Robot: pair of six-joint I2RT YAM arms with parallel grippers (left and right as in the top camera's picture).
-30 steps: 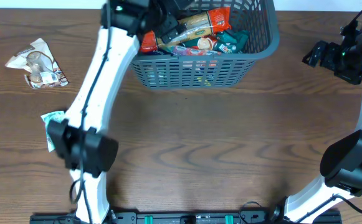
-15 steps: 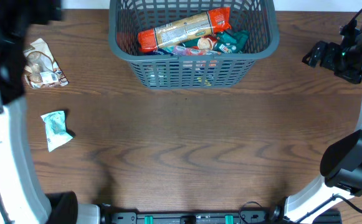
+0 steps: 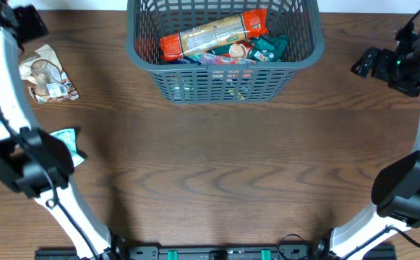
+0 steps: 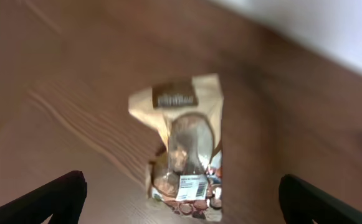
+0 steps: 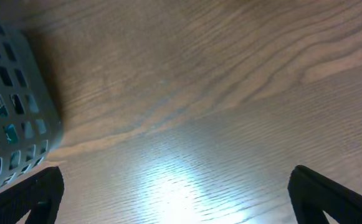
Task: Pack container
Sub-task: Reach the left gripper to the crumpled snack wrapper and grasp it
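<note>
The left gripper will next move down with its fingers open, onto the clear window of the beige snack packet point(image 3: 47, 74), as it lies on the tabletop there.
The container is a dark grey slotted basket point(image 3: 224, 90) at the top middle of the table. It holds a long orange packet point(image 3: 213, 32) and several smaller packets. My left gripper point(image 3: 30, 23) is open and empty at the far left, above a beige snack packet point(image 3: 47, 74). In the left wrist view that packet point(image 4: 184, 143) lies on the table between my wide-apart fingers point(image 4: 47, 200), below the left gripper point(image 4: 181, 208). My right gripper point(image 3: 361, 66) is open and empty over bare wood right of the basket; it also shows in its wrist view point(image 5: 181, 199), beside the basket corner point(image 5: 12, 112).
A small teal packet point(image 3: 69, 139) lies on the table at the left, partly hidden by my left arm point(image 3: 22, 159). The white edge past the table point(image 4: 318, 25) is just beyond the beige packet.
My left arm has swung from over the basket to the far left and now hangs over the beige packet. The orange packet lies in the basket. The right arm has not moved.
</note>
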